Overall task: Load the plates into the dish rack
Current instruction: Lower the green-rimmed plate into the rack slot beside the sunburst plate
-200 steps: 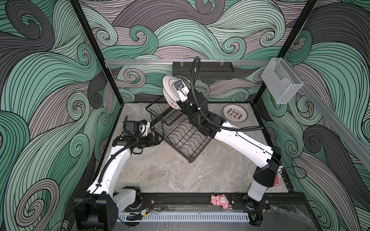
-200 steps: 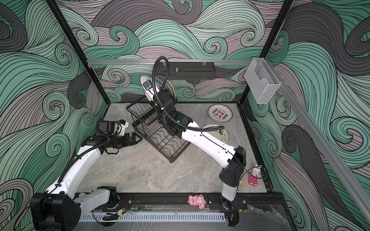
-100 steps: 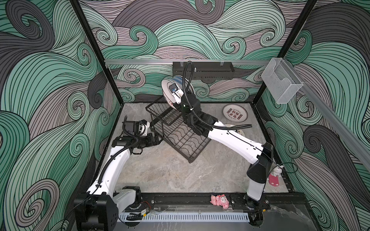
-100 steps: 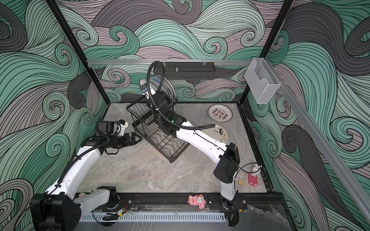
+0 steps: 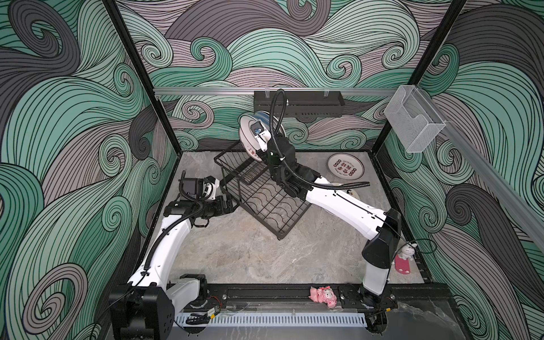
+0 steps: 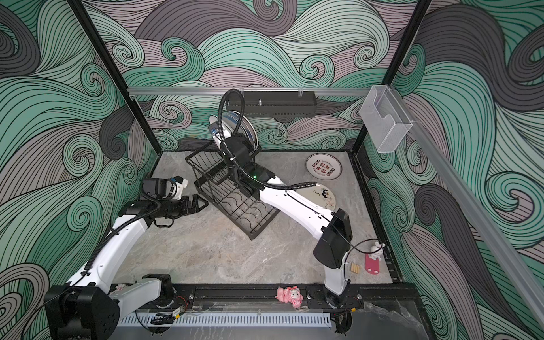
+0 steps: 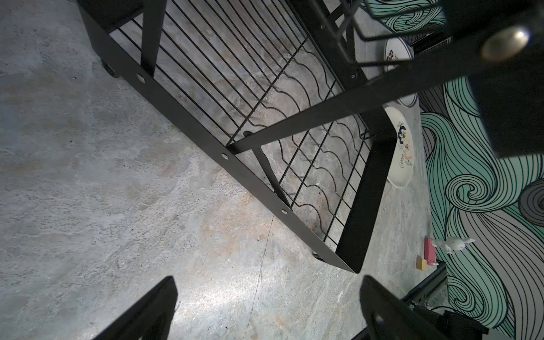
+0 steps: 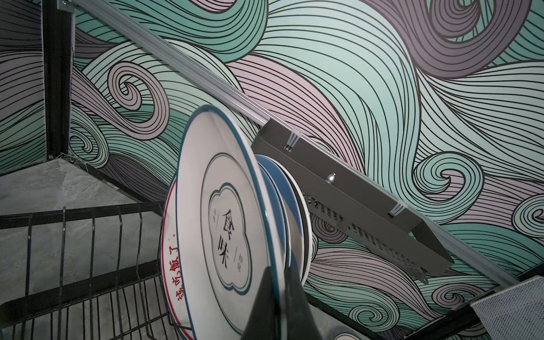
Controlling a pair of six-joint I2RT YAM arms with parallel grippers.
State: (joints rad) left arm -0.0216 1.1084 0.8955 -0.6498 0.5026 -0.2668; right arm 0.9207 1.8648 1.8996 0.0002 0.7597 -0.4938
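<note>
My right gripper holds the green-rimmed plate by its rim, and blue-striped plates stand close behind that plate in the dish rack. Next the gripper needs to go down past the red-lettered plate and release the rim over the empty rack wires.
The dish rack (image 5: 265, 206) (image 6: 241, 212) stands at the middle back, a black wire frame with a wavy base grid and a raised basket (image 8: 88, 235). My right gripper (image 8: 278, 270) (image 5: 259, 135) is shut on the rim of a green-rimmed white plate (image 8: 223, 206), held upright over the basket. Next to it stand a red-lettered plate (image 8: 172, 244) and blue-striped plates (image 8: 282, 191). My left gripper (image 7: 266, 306) (image 5: 232, 203) hangs open and empty just beside the rack's left edge (image 7: 182, 117). Flat on the table lie another red-lettered plate (image 5: 346, 170) (image 6: 323, 170) and a doodled cream plate (image 6: 322, 198) (image 7: 401, 147).
A black perforated tray (image 5: 298, 103) hangs on the back wall above the plates. A white mesh box (image 5: 412, 123) is on the right rail. A pink toy (image 5: 322, 295) sits on the front rail. A rabbit figure (image 6: 376, 250), a red piece and a small wooden block (image 6: 354, 268) lie front right.
My right arm has swung its elbow inward and shifted the held plate slightly over the basket, close against the standing plates. The left arm has stayed where it was.
</note>
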